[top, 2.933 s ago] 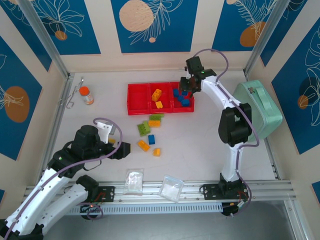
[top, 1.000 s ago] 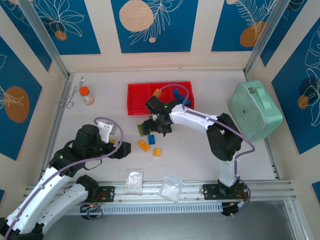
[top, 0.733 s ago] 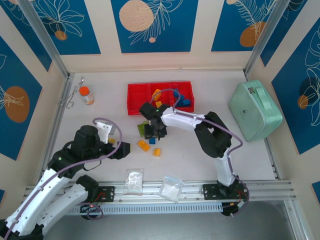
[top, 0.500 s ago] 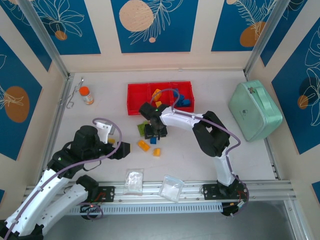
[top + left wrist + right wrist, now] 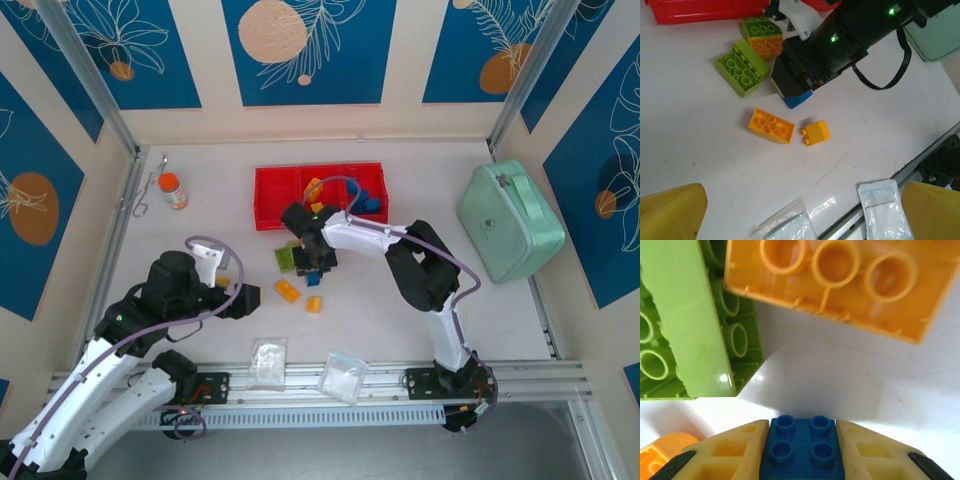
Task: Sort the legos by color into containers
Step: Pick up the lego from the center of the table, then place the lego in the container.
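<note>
I need to lift the matching blue brick next with my right gripper and move it outward over the red tray's section of blue bricks to let go of it, because that section lies outward.
Loose legos lie in front of the red tray (image 5: 262,200): lime green bricks (image 5: 742,67), an orange one upside down (image 5: 771,125) and a small orange one (image 5: 815,133). The tray's middle compartment holds yellow bricks (image 5: 314,188) and its right one blue bricks (image 5: 370,202). My right gripper (image 5: 802,460) is just above the table, its cream fingers (image 5: 725,455) pressed on both sides of a small blue brick (image 5: 802,450). That blue brick (image 5: 797,99) is just lifted off the table. My left gripper (image 5: 802,212) hovers open over the near table, holding nothing.
Two clear plastic bags (image 5: 268,360) (image 5: 342,375) lie near the front rail. A mint-green case (image 5: 510,220) stands at the right. An orange-capped bottle (image 5: 173,190) and a metal tool (image 5: 148,190) sit at the far left.
My right arm swung from the tray's right compartment down to the loose pile and closed on the blue brick. The left arm has not moved.
</note>
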Robot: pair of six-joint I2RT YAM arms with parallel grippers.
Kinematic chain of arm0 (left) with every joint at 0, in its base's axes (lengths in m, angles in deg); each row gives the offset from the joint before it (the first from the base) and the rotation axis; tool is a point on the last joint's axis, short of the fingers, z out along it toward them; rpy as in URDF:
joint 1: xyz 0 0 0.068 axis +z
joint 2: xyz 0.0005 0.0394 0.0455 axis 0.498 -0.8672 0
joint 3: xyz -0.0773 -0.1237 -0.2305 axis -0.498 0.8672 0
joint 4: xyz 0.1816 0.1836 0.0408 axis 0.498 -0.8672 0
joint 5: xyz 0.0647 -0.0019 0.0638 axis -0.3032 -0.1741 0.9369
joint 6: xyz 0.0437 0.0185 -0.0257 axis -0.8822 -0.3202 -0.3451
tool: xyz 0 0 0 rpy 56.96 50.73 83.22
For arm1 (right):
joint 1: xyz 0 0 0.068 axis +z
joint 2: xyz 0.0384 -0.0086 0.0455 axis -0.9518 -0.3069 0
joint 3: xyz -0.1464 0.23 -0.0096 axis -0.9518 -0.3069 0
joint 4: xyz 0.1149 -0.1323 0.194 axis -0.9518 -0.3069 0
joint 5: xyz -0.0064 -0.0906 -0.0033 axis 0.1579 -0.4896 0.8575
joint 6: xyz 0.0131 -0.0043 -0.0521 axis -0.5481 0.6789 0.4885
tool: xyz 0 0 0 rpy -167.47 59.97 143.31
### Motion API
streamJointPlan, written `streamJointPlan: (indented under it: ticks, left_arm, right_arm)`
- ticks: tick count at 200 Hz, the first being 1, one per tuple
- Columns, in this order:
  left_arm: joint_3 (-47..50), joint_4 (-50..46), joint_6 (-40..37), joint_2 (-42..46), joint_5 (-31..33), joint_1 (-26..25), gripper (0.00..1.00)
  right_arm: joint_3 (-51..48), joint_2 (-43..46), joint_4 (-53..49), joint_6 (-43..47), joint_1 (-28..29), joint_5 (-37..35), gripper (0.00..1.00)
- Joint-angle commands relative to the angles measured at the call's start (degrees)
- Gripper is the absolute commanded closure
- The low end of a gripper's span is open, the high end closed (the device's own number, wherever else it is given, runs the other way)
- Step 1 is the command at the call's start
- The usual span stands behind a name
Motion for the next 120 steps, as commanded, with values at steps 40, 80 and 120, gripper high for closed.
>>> streamJointPlan:
  ticks: [40, 80, 120]
  left_arm:
    - [0.55, 0.86, -0.74, -0.26, -0.78, -0.29, 0.01]
    - [0.63, 0.88, -0.74, -0.6, -1.0, -0.31, 0.01]
    - [0.55, 0.8, -0.75, -1.01, -0.85, -0.26, 0.01]
  right_arm:
    - [5.96, 10.79, -1.55, 11.46, -8.57, 1.28, 0.78]
    - [8.99, 10.54, 3.22, 19.55, -18.98, 5.8, 0.78]
    - [16.77, 3.73, 4.78, 22.08, -26.54, 12.47, 0.78]
